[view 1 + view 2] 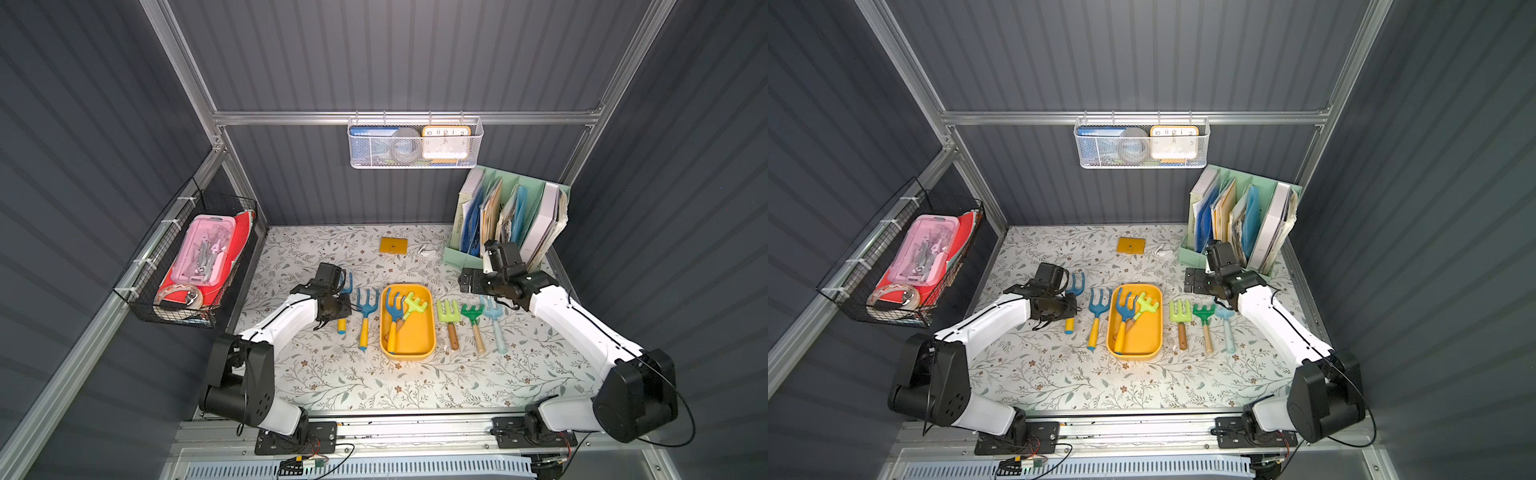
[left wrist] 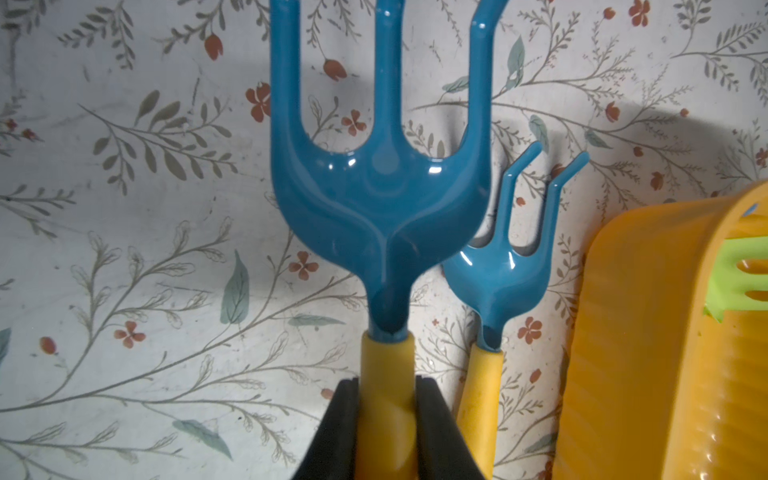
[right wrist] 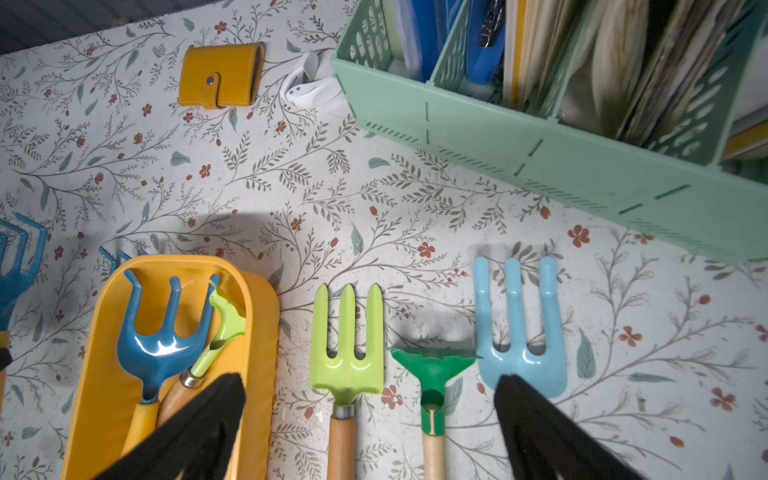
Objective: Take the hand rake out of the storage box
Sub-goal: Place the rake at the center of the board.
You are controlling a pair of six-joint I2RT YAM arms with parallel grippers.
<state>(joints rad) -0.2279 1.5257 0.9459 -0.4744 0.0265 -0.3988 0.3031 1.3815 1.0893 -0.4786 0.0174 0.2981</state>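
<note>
I should move my left gripper down next and let go of the blue hand rake on the bare mat (image 1: 351,327) (image 2: 342,310) beside the third blue rake, because that spot is clear below my gripper.
The mustard-yellow storage box (image 1: 429,328) (image 1: 1156,332) stands mid-table. Inside it lie a blue hand rake with a yellow handle (image 1: 392,309) (image 3: 162,345) and a light green rake (image 1: 415,305) (image 3: 226,324). My left gripper (image 2: 386,399) (image 1: 341,305) is shut on the yellow handle of another blue hand rake (image 2: 382,199) (image 1: 347,282), outside the box and to its left, over the mat. A third blue rake (image 1: 365,311) (image 2: 498,274) lies between the held one and the box. My right gripper (image 3: 370,382) (image 1: 467,282) hangs open and empty above the tools right of the box.
Right of the box lie a light green fork (image 1: 448,313), a dark green rake (image 1: 473,316) and a light blue fork (image 1: 494,316). A mint-green file organiser (image 1: 511,220) stands at the back right. A yellow wallet (image 1: 392,245) and a white object (image 1: 427,250) lie behind. A black wire basket (image 1: 187,257) hangs at the left.
</note>
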